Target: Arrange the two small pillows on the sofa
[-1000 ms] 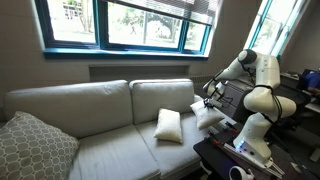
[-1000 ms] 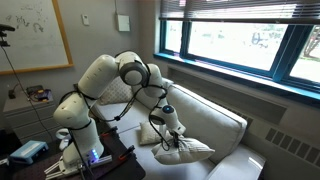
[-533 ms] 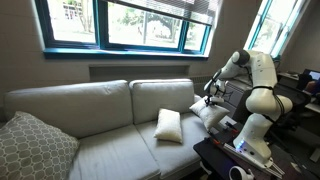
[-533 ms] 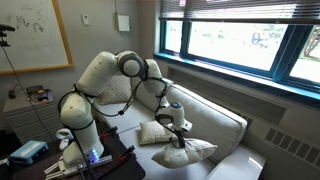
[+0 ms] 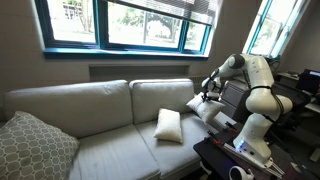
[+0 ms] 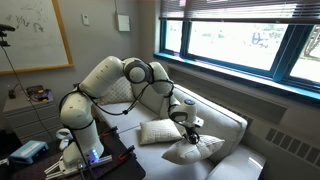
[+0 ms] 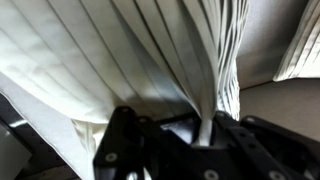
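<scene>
The robot should next lower its gripper outward and let go of the pinched fold over the bare seat at the sofa's end, because that spot is below and outward of the gripper.
The light grey-beige sofa shows in both exterior views. One off-white small pillow stands on the right seat cushion and also shows in the exterior view from the robot's side. My gripper is shut on the second small pillow and holds it by a pinched fold above the sofa's arm end, beside the first pillow. In the exterior view from the robot's side, this pillow hangs under the gripper. In the wrist view, creased white fabric is bunched between the jaws.
A larger grey patterned cushion leans at the sofa's far left end. Windows run behind the sofa. The robot base and a dark table with cables stand at the sofa's right end. The left seat cushion holds only the patterned cushion.
My gripper has carried the held pillow a little further over the sofa seat, away from the robot base. The pillow on the seat has not moved.
</scene>
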Motion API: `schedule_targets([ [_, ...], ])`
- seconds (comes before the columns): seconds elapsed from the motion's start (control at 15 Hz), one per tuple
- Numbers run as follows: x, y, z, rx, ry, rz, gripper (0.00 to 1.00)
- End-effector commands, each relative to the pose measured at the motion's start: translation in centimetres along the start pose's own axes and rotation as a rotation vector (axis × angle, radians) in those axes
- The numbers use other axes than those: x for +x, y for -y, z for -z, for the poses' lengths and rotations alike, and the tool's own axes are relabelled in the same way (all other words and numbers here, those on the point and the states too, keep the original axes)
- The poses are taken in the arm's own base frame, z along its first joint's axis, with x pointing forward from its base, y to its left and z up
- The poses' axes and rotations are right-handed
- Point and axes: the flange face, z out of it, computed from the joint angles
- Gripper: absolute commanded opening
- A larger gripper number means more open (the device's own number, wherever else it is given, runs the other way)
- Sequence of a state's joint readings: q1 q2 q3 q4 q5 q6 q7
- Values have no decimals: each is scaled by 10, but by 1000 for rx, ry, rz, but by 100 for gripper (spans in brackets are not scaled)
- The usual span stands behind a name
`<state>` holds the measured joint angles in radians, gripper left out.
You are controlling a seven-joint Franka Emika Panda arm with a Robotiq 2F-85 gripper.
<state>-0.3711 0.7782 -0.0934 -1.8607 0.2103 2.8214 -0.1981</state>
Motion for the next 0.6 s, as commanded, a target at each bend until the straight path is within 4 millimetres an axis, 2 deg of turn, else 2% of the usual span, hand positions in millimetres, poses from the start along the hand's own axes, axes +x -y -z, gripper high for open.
schedule_targets([
  [0.0,37,7,-32,11,31,14,3],
  [0.27,54,7,-75,2,93,28,3],
  [0.53,63,-9,-98,-7,123,16,3],
])
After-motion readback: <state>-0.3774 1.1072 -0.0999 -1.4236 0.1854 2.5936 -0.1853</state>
